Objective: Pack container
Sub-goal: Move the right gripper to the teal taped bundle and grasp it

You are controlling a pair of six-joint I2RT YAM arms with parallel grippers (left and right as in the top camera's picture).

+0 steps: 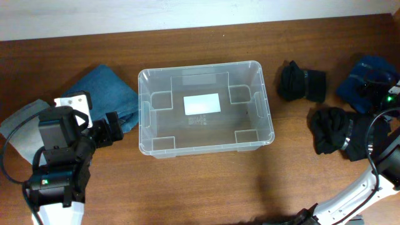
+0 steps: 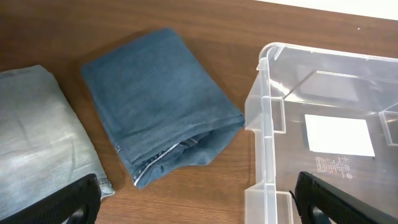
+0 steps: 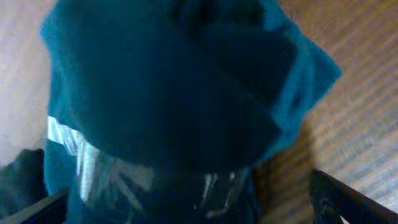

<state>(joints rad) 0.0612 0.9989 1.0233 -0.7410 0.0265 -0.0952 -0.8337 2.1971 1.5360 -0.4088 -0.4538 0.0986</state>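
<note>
Next, the right gripper draws its open fingers together around the clear tape band (image 1: 377, 79) (image 3: 152, 180) of the dark blue knit garment, which already lies between them.
The clear plastic container (image 1: 268, 106) stands in the middle of the table with nothing in it but the white label (image 1: 201, 104) on its base. Its left wall shows in the left wrist view (image 2: 266, 124). My left gripper (image 1: 115, 128) is open and empty just left of the container's near-left corner, with its fingers wide apart (image 2: 199, 210) over the pale grey jeans and the rim. My right gripper (image 1: 377, 90) is open at the far right, right above a dark blue rolled garment (image 3: 174, 93) with a clear tape band. The garment lies between the fingers, which do not close on it.
Folded blue jeans (image 1: 106, 94) (image 2: 158, 99) lie left of the container. Folded pale grey jeans (image 1: 19, 122) (image 2: 37, 137) lie further left. Two black rolled garments (image 1: 300, 82) (image 1: 331, 130) lie right of the container. The dark blue roll (image 1: 362, 75) is at the far right.
</note>
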